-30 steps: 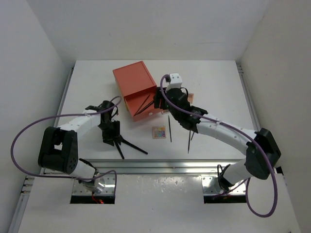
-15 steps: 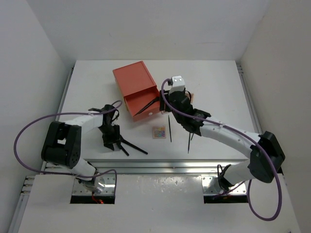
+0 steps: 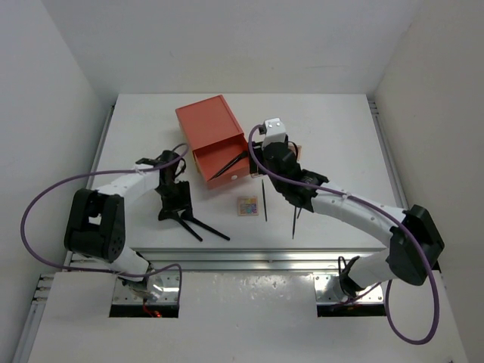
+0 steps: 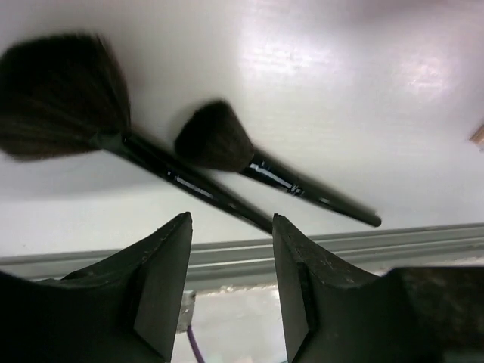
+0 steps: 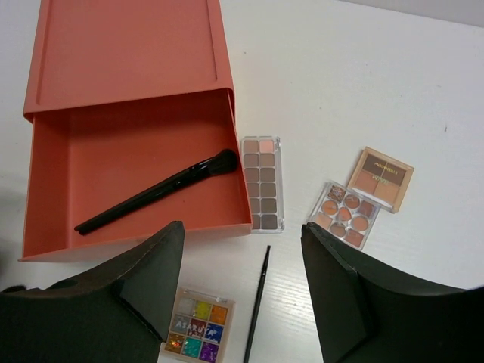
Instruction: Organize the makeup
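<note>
My left gripper needs to drop and ease back onto the black fan brush's handle (image 3: pixel 181 221) (image 4: pixel 178 175) just below its bristles, since that slim part of the handle fits between the open fingers.
Two black makeup brushes (image 4: pixel 215 140) (image 4: pixel 68 94) lie side by side on the table near its front edge, and both show in the top view (image 3: pixel 204 227). My left gripper (image 3: pixel 174 212) (image 4: pixel 231 221) hovers just over their handles, open and empty. My right gripper (image 3: pixel 257 153) (image 5: pixel 242 231) is open and empty above the corner of the orange box's open drawer (image 5: pixel 136 170), which holds one black brush (image 5: pixel 159 189). Beside the drawer lie a long brown palette (image 5: pixel 262 181), a round-pan palette (image 5: pixel 345 214) and a brown palette (image 5: pixel 382 175). A mixed-colour palette (image 5: pixel 198 325) (image 3: pixel 248 206) and a thin dark stick (image 5: pixel 257 302) lie nearer.
The orange box (image 3: pixel 204 125) stands at the middle back of the table. A second thin stick (image 3: pixel 295 219) lies right of the first stick (image 3: pixel 265 200). The table's metal front rail (image 3: pixel 249 257) runs just beyond the two brushes.
My right gripper has drawn back a little to the right from over the drawer. My left gripper has shifted slightly over the two brushes, one of which has turned, its handle end swinging a little to the right.
</note>
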Robot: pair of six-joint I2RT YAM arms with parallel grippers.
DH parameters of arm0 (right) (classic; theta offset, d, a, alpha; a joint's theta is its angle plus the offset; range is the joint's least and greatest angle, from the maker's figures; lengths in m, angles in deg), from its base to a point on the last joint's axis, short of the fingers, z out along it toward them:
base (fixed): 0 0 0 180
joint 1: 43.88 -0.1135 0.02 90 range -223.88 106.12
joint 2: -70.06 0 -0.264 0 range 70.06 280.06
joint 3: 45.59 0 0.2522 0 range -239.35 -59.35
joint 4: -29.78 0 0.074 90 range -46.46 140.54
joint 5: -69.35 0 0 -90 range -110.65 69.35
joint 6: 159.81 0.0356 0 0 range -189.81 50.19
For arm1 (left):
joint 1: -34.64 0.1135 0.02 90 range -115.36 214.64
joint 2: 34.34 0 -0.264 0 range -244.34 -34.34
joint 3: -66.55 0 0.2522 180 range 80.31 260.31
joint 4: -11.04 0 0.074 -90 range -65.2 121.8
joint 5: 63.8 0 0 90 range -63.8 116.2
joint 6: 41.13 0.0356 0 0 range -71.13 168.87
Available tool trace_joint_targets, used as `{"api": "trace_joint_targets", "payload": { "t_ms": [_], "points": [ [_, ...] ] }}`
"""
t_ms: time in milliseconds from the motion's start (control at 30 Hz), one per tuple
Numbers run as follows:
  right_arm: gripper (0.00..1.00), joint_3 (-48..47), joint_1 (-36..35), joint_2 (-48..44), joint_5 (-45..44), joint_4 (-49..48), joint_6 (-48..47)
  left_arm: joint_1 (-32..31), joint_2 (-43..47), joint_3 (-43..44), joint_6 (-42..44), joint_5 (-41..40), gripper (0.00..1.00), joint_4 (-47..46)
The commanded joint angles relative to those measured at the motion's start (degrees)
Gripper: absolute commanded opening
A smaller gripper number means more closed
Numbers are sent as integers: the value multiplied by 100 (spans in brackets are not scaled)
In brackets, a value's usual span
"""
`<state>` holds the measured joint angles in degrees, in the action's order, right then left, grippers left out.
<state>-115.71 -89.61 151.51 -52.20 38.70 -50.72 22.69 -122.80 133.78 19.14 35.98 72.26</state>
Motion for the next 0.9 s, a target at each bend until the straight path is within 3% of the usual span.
{"api": "trace_joint_targets", "payload": {
  "t_ms": [0,467,667,767,867],
  "points": [
    [64,-95,12,55,-27,-184,-143,-36,-222,32,-287,121,53,-193],
    [65,-77,135,222,-88,-254,-178,17,-716,-241,-287,-46,48,-26],
    [65,-121,223,266,-9,-281,-257,411,-795,-381,-340,-178,47,-132],
    [65,-130,249,284,-18,-298,-292,570,-795,-504,-340,-310,41,-184],
    [65,-121,293,301,-9,-324,-248,772,-795,-627,-340,-380,28,-254]
  ]
}}
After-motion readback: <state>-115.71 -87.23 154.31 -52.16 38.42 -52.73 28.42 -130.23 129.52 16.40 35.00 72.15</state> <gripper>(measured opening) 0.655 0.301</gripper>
